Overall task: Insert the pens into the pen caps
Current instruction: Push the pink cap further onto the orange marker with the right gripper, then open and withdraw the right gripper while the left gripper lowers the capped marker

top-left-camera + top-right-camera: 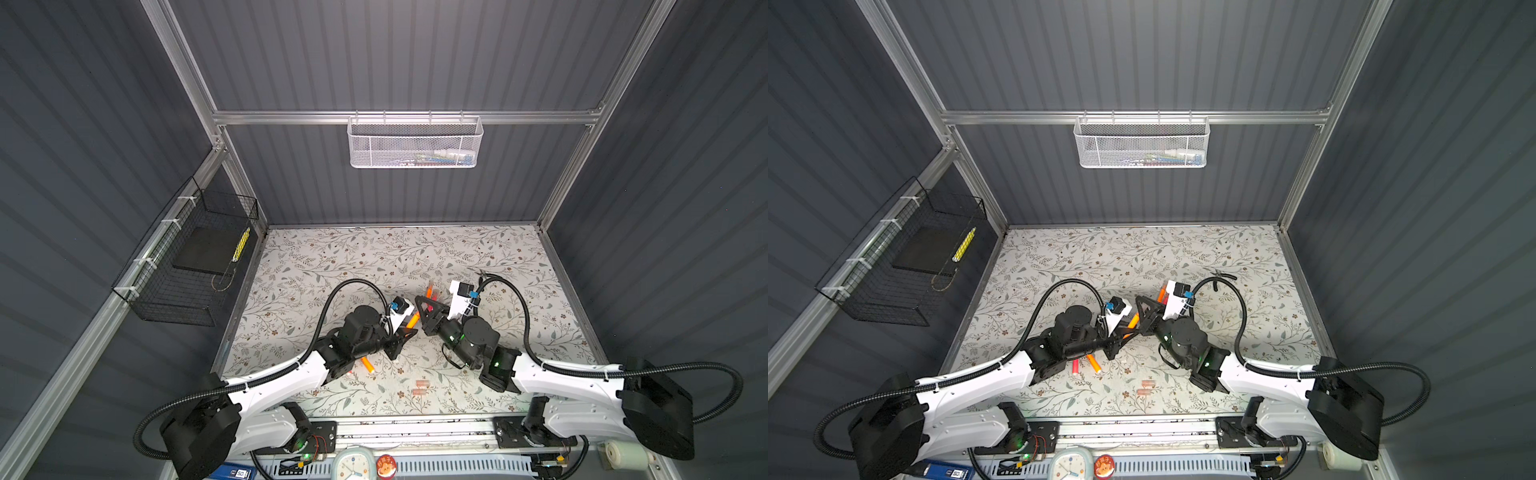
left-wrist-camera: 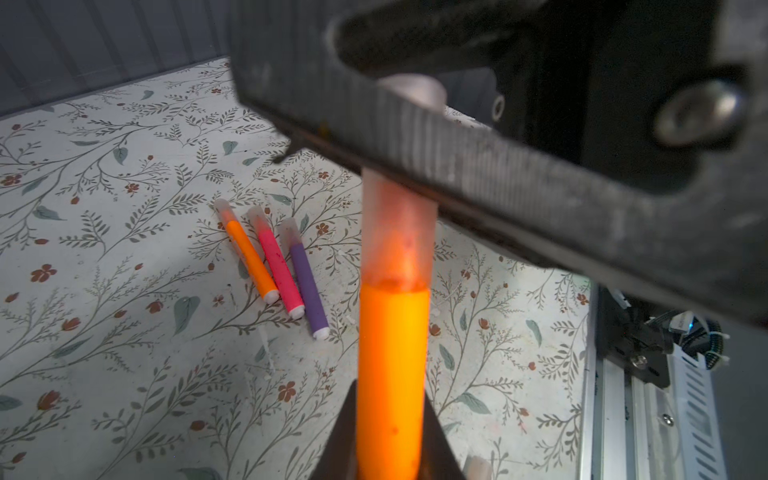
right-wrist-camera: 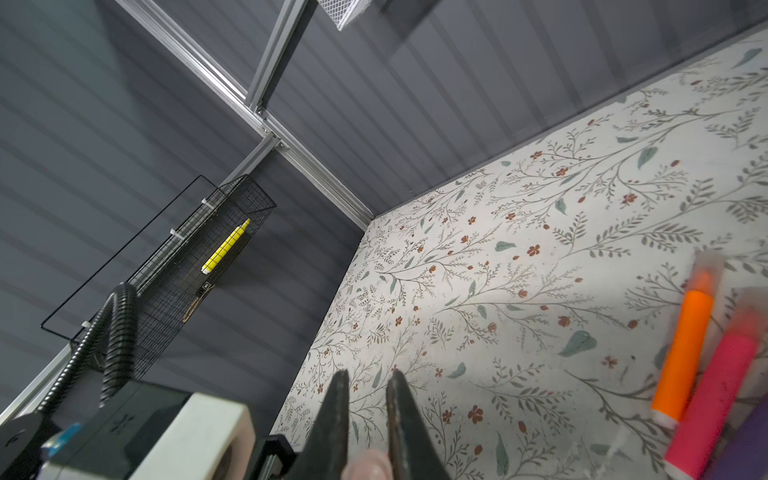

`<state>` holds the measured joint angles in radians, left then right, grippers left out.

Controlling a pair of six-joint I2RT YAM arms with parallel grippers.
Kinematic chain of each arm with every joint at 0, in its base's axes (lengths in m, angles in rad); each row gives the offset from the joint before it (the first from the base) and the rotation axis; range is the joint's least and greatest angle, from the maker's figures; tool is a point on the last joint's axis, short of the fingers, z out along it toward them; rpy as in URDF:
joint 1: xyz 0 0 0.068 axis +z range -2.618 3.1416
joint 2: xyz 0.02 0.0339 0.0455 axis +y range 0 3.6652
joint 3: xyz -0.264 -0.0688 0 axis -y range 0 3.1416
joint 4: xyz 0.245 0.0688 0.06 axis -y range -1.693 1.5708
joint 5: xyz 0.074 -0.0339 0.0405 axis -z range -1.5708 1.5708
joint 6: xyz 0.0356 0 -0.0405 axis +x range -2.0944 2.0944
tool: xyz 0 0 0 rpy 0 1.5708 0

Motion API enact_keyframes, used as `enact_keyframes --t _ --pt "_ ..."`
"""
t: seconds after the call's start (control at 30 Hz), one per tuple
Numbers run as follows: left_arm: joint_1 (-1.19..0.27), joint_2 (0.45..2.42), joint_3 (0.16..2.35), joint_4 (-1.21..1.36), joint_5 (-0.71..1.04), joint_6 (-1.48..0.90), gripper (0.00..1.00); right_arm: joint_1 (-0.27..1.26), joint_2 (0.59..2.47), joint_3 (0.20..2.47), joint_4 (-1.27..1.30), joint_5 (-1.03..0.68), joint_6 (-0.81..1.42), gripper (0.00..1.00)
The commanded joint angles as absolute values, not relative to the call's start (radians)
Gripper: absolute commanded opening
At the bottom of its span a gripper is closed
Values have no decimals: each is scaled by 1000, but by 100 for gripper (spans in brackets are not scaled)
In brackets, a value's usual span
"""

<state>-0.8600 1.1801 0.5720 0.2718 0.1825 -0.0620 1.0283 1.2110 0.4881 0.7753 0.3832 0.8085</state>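
The mat [image 2: 227,270] beside the row's orange pen is lower and farther out, so next the left gripper will move outward and down to let go alongside the capped pens.
My left gripper [image 2: 390,390] is shut on an orange pen [image 2: 392,357] near mid-table [image 1: 412,321]. A translucent pen cap [image 2: 399,232] sits over that pen's tip. My right gripper [image 3: 370,374] is shut on this cap, whose end [image 3: 368,467] shows between the jaws. Both grippers meet above the mat, the left gripper [image 1: 410,331] and the right gripper [image 1: 422,309]. Three capped pens lie side by side: orange [image 2: 249,257], pink [image 2: 280,270], purple [image 2: 309,286]. An orange pen [image 1: 1094,363] and a red pen [image 1: 1075,367] lie uncapped under the left arm. Two loose caps [image 1: 422,383] [image 1: 419,392] lie near the front.
Black-handled pliers [image 1: 488,275] lie behind the right arm. A black wire basket [image 1: 187,266] hangs on the left wall and a white mesh basket [image 1: 415,143] on the back wall. A metal rail [image 1: 415,432] runs along the front edge.
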Motion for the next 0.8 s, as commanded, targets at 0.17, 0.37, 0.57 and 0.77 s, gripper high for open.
enact_keyframes --t 0.17,0.37,0.57,0.77 --pt "-717 1172 727 523 215 -204 0 1129 1231 387 754 170 775 0" --pt "-669 1193 679 584 408 -286 0 1124 1170 387 732 190 708 0" --pt "-670 1219 633 543 399 -221 0 1072 1042 412 555 274 725 31" --pt "-676 1330 643 441 296 -181 0 919 862 412 254 320 783 51"
